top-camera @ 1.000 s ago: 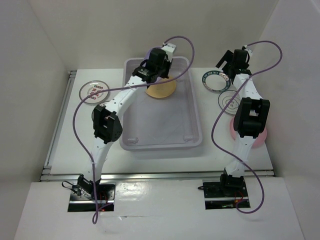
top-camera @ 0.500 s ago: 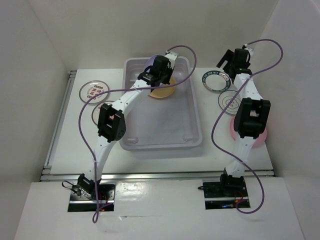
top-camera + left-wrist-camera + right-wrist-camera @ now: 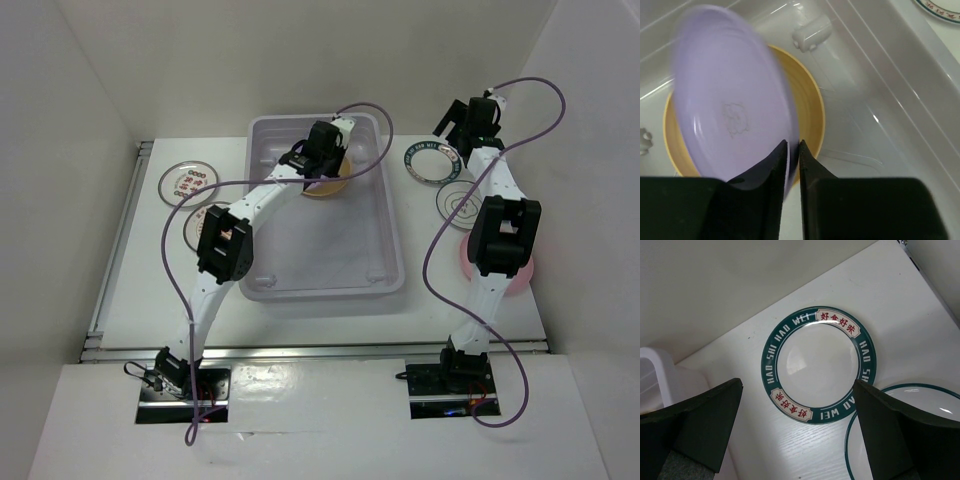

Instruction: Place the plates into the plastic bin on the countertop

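Note:
My open right gripper moves back and down onto the plate's rim facing the bin next, as the pink plate (image 3: 522, 272) is still on the countertop outside the bin.
My left gripper (image 3: 323, 148) is inside the far end of the plastic bin (image 3: 392, 262). In the left wrist view it (image 3: 792, 146) is shut on the rim of a lavender plate (image 3: 730, 95), held tilted just above the yellow-orange plate (image 3: 812, 107) lying on the bin floor (image 3: 875, 100). My right gripper (image 3: 462, 118) is open and empty over the dark-green-rimmed plate (image 3: 432, 163), which lies between its fingers in the right wrist view (image 3: 816, 365). A line-drawing plate (image 3: 460, 203) and a pink plate (image 3: 522, 272) lie right of the bin on the countertop (image 3: 160, 290).
Left of the bin lie a plate with red marks (image 3: 189, 182) and another plate (image 3: 191, 228) partly hidden by my left arm. White walls close in the back and both sides. The bin's corner (image 3: 660, 371) shows left of my right gripper (image 3: 798, 383).
My left gripper has moved nearer and lower into the bin with the lavender plate, bringing it down over the yellow-orange plate. The right arm has not moved.

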